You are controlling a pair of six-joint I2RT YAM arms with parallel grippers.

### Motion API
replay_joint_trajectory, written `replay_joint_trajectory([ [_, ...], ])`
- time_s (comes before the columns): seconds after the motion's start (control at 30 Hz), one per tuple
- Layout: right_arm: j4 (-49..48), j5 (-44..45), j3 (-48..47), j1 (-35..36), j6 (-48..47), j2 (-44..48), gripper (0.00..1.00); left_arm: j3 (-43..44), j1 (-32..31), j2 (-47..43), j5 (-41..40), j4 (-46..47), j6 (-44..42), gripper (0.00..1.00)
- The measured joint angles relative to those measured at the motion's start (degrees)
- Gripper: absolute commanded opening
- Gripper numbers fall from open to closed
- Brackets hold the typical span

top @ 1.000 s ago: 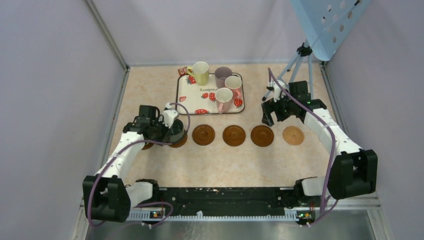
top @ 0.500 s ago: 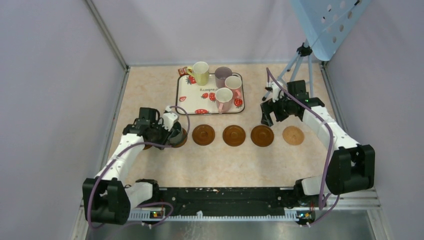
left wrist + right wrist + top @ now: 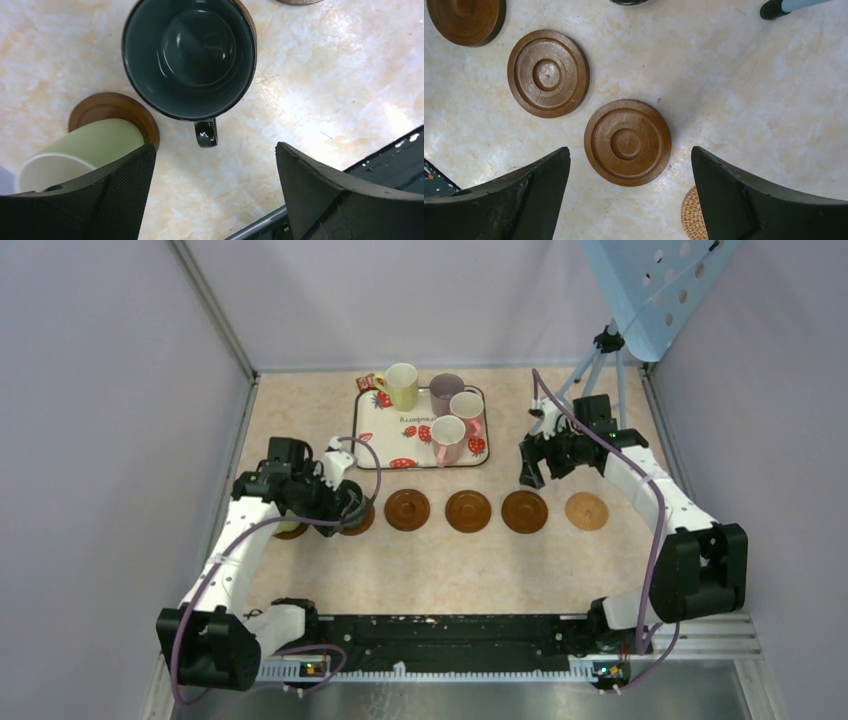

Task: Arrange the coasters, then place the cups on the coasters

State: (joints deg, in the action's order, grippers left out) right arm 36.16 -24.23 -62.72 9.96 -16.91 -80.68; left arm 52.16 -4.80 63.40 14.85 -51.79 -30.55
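Note:
My left gripper needs to swing outward and to the right in the top view next, onto the near pink cup's handle, because the handle sticks out clear of other cups.
A dark grey-teal cup stands upright on a brown coaster, second from the left in the row. My left gripper hangs open just above it, its fingers apart from the handle. A pale green cup sits on the leftmost coaster. Three bare brown coasters and a lighter tan one continue the row. A yellow-green cup, a purple cup and two pink cups stand on the tray. My right gripper is open over a bare coaster.
The strawberry-print tray lies behind the row of coasters. A camera tripod stands at the back right, one leg tip near my right gripper. The rail holding the arm bases runs along the near edge.
My left gripper has opened and let go of the dark cup, which now stands on its coaster, and the arm has risen a little above it. The right arm has shifted slightly toward the back.

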Motion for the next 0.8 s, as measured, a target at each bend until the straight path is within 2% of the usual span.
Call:
replay_joint_trajectory([
  [0.07,0.0,-0.4,-0.7,0.0,0.1,-0.4,0.89,2.8,0.0,0.1,0.7,-2.2,-0.9,0.98],
  [0.3,-0.1,-1.6,-2.9,0.0,1.7,-1.1,0.89,17.6,-0.1,4.5,3.8,-8.7,-2.5,0.99],
  [0.6,0.5,-0.6,-5.3,0.0,3.7,-2.3,0.89,37.3,-2.8,21.4,8.3,-9.7,0.2,0.99],
  [0.8,1.6,1.1,-5.3,0.0,4.5,-2.3,0.89,44.8,-9.5,31.2,7.8,-8.5,3.7,0.99],
])
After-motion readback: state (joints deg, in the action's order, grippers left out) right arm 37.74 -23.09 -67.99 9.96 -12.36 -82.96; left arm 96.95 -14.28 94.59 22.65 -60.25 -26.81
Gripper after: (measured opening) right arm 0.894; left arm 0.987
